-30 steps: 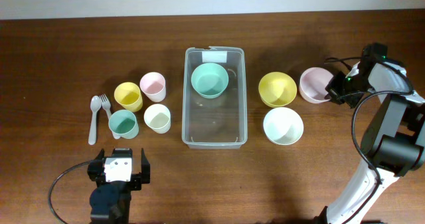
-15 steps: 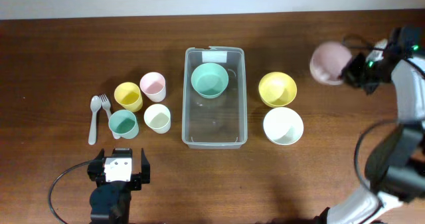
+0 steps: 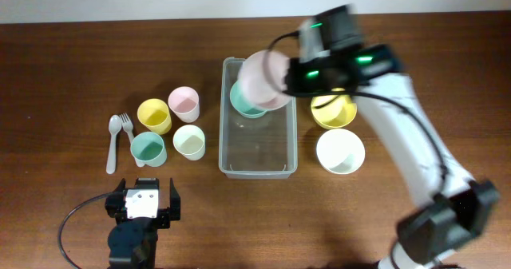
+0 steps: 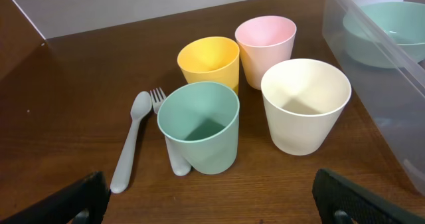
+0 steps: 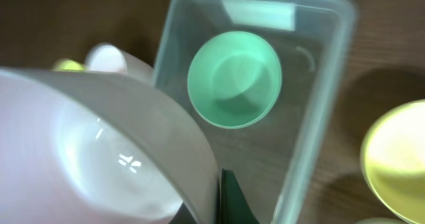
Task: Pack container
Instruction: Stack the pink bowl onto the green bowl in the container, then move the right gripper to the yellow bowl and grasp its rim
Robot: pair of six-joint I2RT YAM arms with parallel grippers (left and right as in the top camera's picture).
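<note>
I should lower my right gripper next, moving to the left in the overhead view, and release the pink bowl into the green bowl (image 3: 249,105) (image 5: 234,78), which lies empty below.
The clear plastic container (image 3: 257,157) stands mid-table with a green bowl (image 3: 249,105) at its far end; it also shows in the right wrist view (image 5: 312,144) with the green bowl (image 5: 234,78). My right gripper (image 3: 294,76) is shut on the rim of a pink bowl (image 3: 265,79) and holds it tilted above the container's far end; the pink bowl fills the left of the right wrist view (image 5: 99,151). My left gripper (image 3: 144,207) is open and empty near the front edge, in front of four cups (image 4: 199,124).
A yellow bowl (image 3: 335,109) and a white bowl (image 3: 340,151) sit right of the container. Yellow (image 3: 154,115), pink (image 3: 184,103), green (image 3: 148,149) and cream (image 3: 189,141) cups stand to its left, with a grey spoon (image 3: 112,144) and fork (image 3: 128,125).
My right arm has swung left from the far right, carrying the pink bowl from over the table to above the container. The left arm has not moved.
</note>
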